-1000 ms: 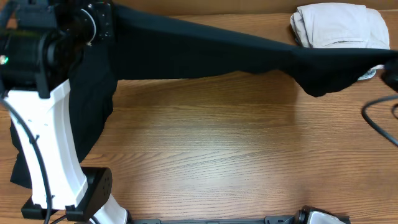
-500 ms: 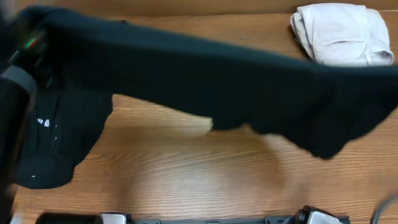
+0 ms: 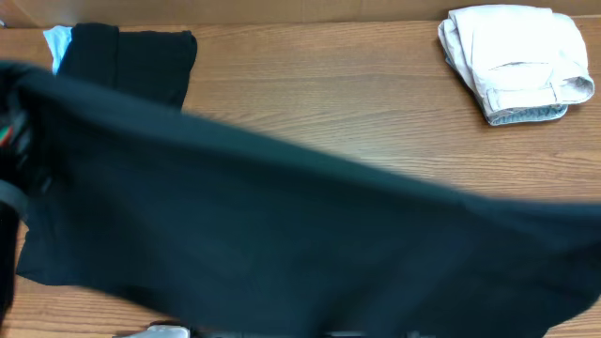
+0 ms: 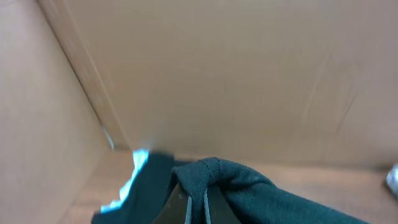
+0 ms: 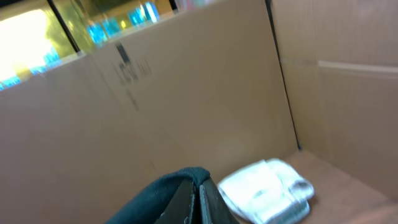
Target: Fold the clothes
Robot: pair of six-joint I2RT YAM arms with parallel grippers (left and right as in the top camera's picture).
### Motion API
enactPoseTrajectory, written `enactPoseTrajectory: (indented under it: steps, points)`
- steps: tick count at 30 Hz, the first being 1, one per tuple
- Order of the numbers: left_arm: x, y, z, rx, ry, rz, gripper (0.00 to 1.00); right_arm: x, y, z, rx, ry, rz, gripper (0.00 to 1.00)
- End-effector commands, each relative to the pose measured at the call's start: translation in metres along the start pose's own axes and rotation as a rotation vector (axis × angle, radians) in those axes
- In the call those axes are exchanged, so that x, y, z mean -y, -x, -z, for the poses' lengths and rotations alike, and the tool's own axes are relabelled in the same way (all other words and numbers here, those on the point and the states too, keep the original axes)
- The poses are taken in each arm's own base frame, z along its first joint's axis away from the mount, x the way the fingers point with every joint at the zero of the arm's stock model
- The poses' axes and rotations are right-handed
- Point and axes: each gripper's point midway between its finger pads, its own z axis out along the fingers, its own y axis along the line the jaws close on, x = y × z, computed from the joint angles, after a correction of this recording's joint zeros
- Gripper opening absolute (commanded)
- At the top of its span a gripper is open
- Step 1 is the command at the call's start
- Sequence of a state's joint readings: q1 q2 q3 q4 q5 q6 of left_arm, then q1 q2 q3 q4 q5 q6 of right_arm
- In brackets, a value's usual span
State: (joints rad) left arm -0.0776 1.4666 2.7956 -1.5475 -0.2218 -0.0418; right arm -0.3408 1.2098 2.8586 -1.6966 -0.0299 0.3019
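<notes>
My right gripper is still high up and short of the clear spot of bare wood (image 3: 439,155) near the folded white garment, so next it will move outward, lower the raised dark edge there and release it.
A large black garment (image 3: 282,244) is stretched in the air across the whole lower overhead view, blurred and close to the camera, hiding most of both arms. In the left wrist view my left gripper (image 4: 198,200) is shut on a bunched edge of the black garment (image 4: 249,186). In the right wrist view my right gripper (image 5: 199,193) is shut on another edge of the black garment (image 5: 168,190). A second black garment (image 3: 127,56) lies folded on the table at the back left; it also shows in the left wrist view (image 4: 146,190).
A folded white garment (image 3: 515,58) lies at the back right of the wooden table (image 3: 329,94), also in the right wrist view (image 5: 264,190). A light blue item (image 3: 56,42) peeks out beside the folded black piece. Cardboard walls (image 4: 217,74) surround the table.
The stretched black garment has swept from the far edge toward the near edge and risen closer to the camera, uncovering the back of the table, the folded black piece and the whole white garment.
</notes>
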Motion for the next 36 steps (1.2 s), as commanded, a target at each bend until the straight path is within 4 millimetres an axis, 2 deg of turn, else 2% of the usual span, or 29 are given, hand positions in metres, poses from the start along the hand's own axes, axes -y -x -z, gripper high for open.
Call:
enactPoseTrajectory:
  steps: [1, 5, 8, 14, 15, 16, 17, 19, 23, 25, 29, 31, 36]
  points:
    - [0.006, -0.04, -0.085, -0.225, 0.068, -0.067, 0.04, 0.011, -0.025, -0.068, -0.181, -0.049, 0.037, 0.04]
    - [0.018, -0.078, -0.145, -0.385, 0.071, -0.106, 0.04, 0.011, -0.063, -0.122, -0.378, -0.007, 0.055, 0.04]
    - [0.027, -0.115, -0.194, -0.513, 0.078, -0.127, 0.04, 0.019, -0.105, -0.173, -0.561, 0.003, 0.057, 0.04]
    - [0.044, -0.203, -0.288, -0.737, 0.085, -0.184, 0.04, 0.039, -0.204, -0.274, -0.884, -0.008, 0.053, 0.04]
    - [0.049, -0.227, -0.313, -0.779, 0.084, -0.193, 0.04, 0.038, -0.233, -0.3, -0.946, 0.0, 0.058, 0.04]
    - [0.051, -0.235, -0.321, -0.79, 0.084, -0.196, 0.04, 0.037, -0.243, -0.308, -0.965, 0.005, 0.062, 0.04]
    - [0.054, -0.253, -0.338, -0.811, 0.081, -0.2, 0.04, 0.035, -0.26, -0.323, -0.991, 0.015, 0.069, 0.04]
    - [0.062, -0.284, -0.368, -0.838, 0.071, -0.2, 0.04, 0.028, -0.3, -0.359, -1.032, 0.039, 0.085, 0.04]
    - [0.073, -0.333, -0.415, -0.85, 0.047, -0.188, 0.04, 0.016, -0.356, -0.411, -1.036, 0.075, 0.095, 0.04]
    - [0.075, -0.351, -0.436, -0.837, 0.052, -0.186, 0.04, 0.017, -0.376, -0.43, -1.025, 0.051, 0.078, 0.04]
    - [0.074, -0.372, -0.461, -0.809, 0.063, -0.178, 0.04, 0.02, -0.401, -0.448, -1.029, 0.051, 0.072, 0.04]
    - [0.075, -0.374, -0.467, -0.794, 0.063, -0.16, 0.04, 0.022, -0.406, -0.448, -1.039, 0.049, 0.076, 0.04]
    - [0.071, -0.363, -0.472, -0.755, 0.07, -0.147, 0.04, 0.023, -0.405, -0.439, -1.068, 0.04, 0.077, 0.04]
